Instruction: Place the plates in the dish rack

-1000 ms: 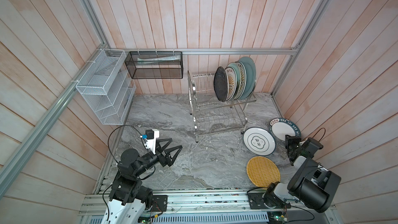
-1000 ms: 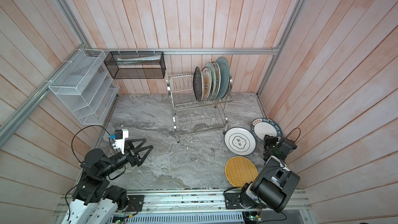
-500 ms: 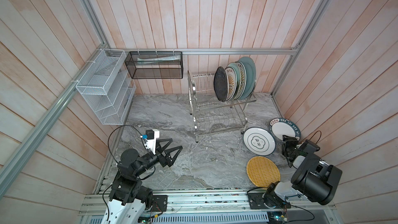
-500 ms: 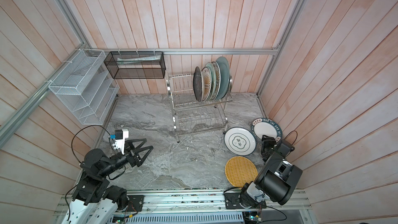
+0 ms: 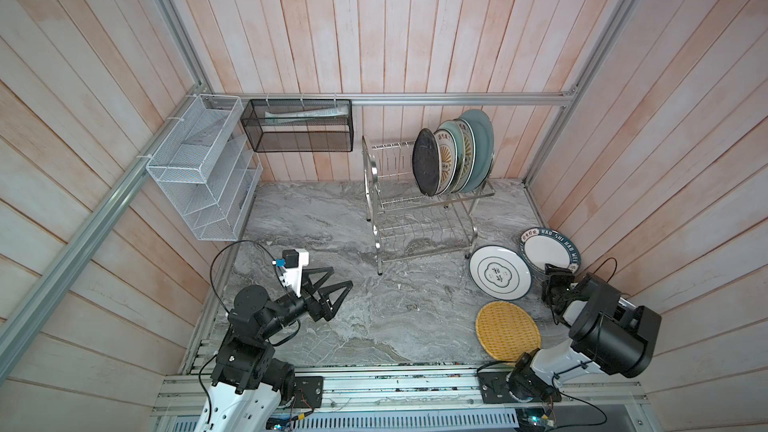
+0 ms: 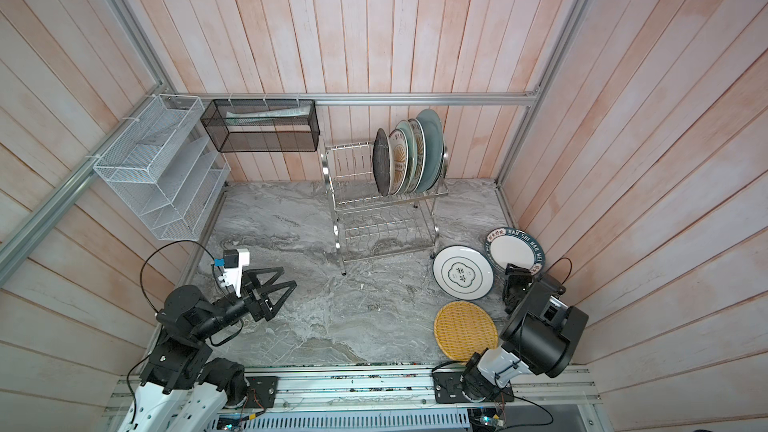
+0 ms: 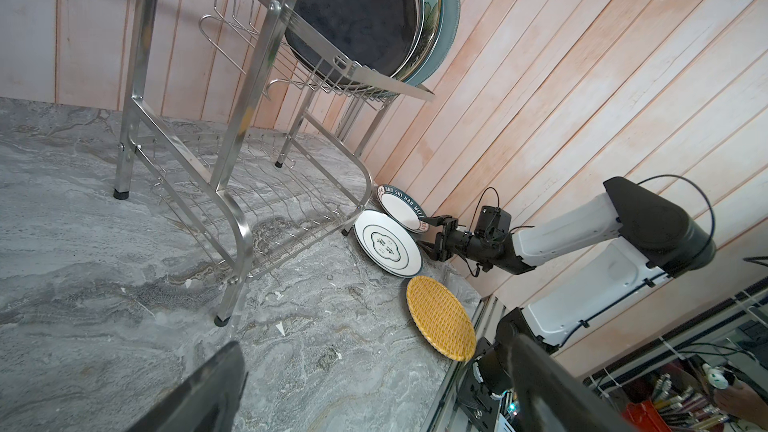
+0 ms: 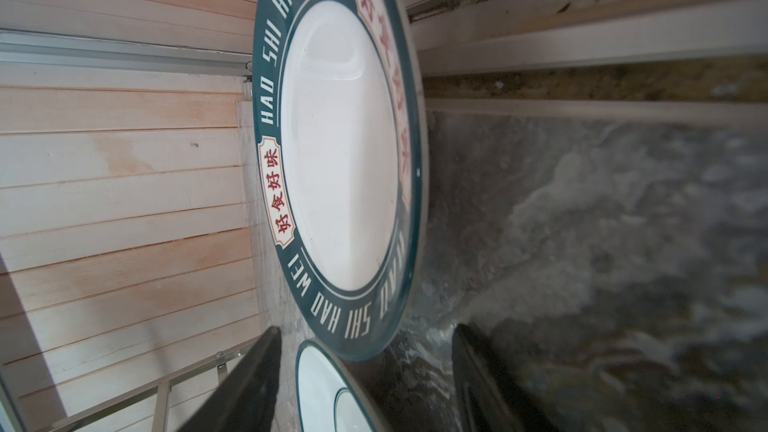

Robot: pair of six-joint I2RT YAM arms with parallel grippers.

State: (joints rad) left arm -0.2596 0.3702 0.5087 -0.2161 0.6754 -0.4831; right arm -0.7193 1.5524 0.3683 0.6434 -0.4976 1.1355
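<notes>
The lettered plate's near rim point(image 8: 361, 345) already reaches between the open fingers, so I need to move my right gripper down, level with that rim, to close on it.
The dish rack point(image 5: 419, 218) point(image 6: 382, 222) point(image 7: 232, 160) stands at the back of the table. Several plates stand upright in its top tier, a dark navy one point(image 5: 426, 162) in front. Three plates lie on the table at the right: a white lettered plate with a dark rim point(image 5: 544, 249) point(image 8: 340, 147), a white plate with a centre emblem point(image 5: 500, 277), and a yellow woven plate point(image 5: 508, 330). My right gripper point(image 5: 555, 284) point(image 8: 365, 367) is open at the lettered plate's near rim, which reaches between its fingertips without touching them. My left gripper point(image 5: 336, 284) point(image 7: 374, 388) hovers open and empty at the left.
A white mesh organiser point(image 5: 203, 172) and a black mesh basket point(image 5: 297, 126) hang on the back left walls. The wooden wall runs close behind the lettered plate. The marble table point(image 5: 332, 222) ends at a metal rail point(image 5: 374, 384) in front.
The right gripper's jaws have opened wider and it has edged closer to the lettered plate's rim. The left arm has not moved.
</notes>
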